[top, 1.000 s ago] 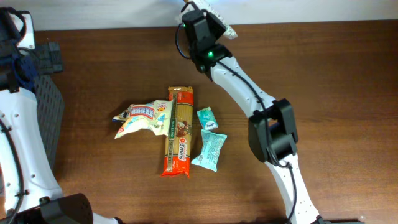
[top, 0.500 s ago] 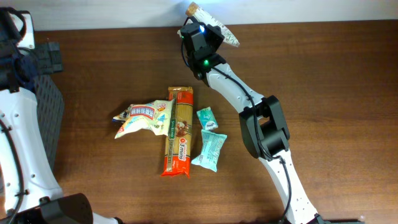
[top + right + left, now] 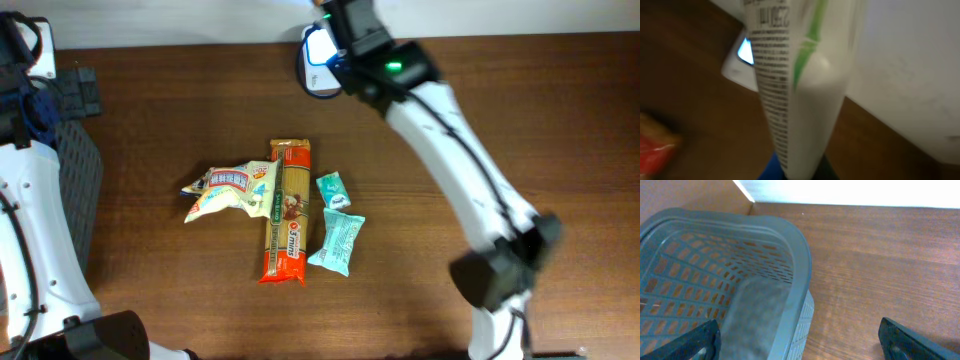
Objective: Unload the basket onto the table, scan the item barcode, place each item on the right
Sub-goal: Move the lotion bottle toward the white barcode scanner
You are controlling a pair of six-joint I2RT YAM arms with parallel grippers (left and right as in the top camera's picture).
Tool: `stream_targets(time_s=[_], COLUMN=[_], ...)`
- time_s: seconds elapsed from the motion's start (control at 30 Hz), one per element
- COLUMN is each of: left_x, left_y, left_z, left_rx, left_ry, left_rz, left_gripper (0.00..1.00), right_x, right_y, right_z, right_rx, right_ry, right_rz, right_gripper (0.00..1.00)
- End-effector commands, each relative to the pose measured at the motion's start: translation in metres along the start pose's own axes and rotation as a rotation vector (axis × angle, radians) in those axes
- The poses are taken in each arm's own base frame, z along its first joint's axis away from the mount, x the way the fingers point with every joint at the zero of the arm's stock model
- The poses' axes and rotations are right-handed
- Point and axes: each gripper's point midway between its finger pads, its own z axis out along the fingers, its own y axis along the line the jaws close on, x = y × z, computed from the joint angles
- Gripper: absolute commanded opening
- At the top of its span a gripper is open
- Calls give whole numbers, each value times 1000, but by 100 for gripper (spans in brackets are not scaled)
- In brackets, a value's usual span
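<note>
The lotion bottle comes back from the scanner next, down onto the bare table to the right in the overhead view, and my right gripper then releases it.
My right gripper (image 3: pixel 801 172) is shut on the bottom of a white lotion bottle with a green stripe and rows of small black print. The lotion bottle stands upright in the right wrist view, blurred. Just behind it at the left lies the white scanner (image 3: pixel 740 57), showing a blue light. From overhead the right wrist (image 3: pixel 350 25) hangs at the table's far edge right beside the scanner (image 3: pixel 316 62), and the lotion bottle is hidden under it. My left gripper (image 3: pixel 800 347) is open and holds nothing, over the rim of a grey basket (image 3: pixel 795 245).
Mid-table lie an orange pasta packet (image 3: pixel 285 212), a white and blue snack bag (image 3: pixel 226 190) and two teal sachets (image 3: pixel 332 190) (image 3: pixel 337 243). The grey basket (image 3: pixel 78 190) stands at the left edge. A white wall runs behind the table.
The right arm has swung round: its wrist moved right of the scanner and its elbow went out to the lower right. The lotion bottle no longer shows overhead. The left arm has not moved.
</note>
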Motion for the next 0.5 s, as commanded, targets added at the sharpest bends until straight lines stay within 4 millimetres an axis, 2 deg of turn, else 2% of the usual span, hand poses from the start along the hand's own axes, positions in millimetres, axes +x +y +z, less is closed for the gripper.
stream_targets(time_s=[0.0, 0.07, 0.13, 0.17, 0.2, 0.33, 0.47], left_x=[-6, -6, -6, -6, -6, -6, -6], left_y=[4, 4, 4, 4, 4, 4, 4], left_z=[-8, -8, -8, -8, -8, -8, -8], left_rx=[-5, -5, -5, -5, -5, -5, -5], left_ry=[-24, -24, -24, -24, -25, -24, -25], left_rz=[1, 1, 1, 1, 1, 2, 1], left_gripper=[99, 99, 99, 99, 99, 99, 99], right_x=[23, 67, 130, 151, 186, 282, 358], right_y=[3, -4, -25, -33, -45, -62, -66], right_z=[-53, -62, -59, -55, -42, 9, 35], right_rx=[-212, -254, -245, -235, -219, -162, -173], right_ry=[59, 226, 467, 540, 641, 806, 858], right_rz=[207, 261, 353, 380, 429, 617, 783], right_gripper=[4, 4, 4, 4, 4, 4, 4])
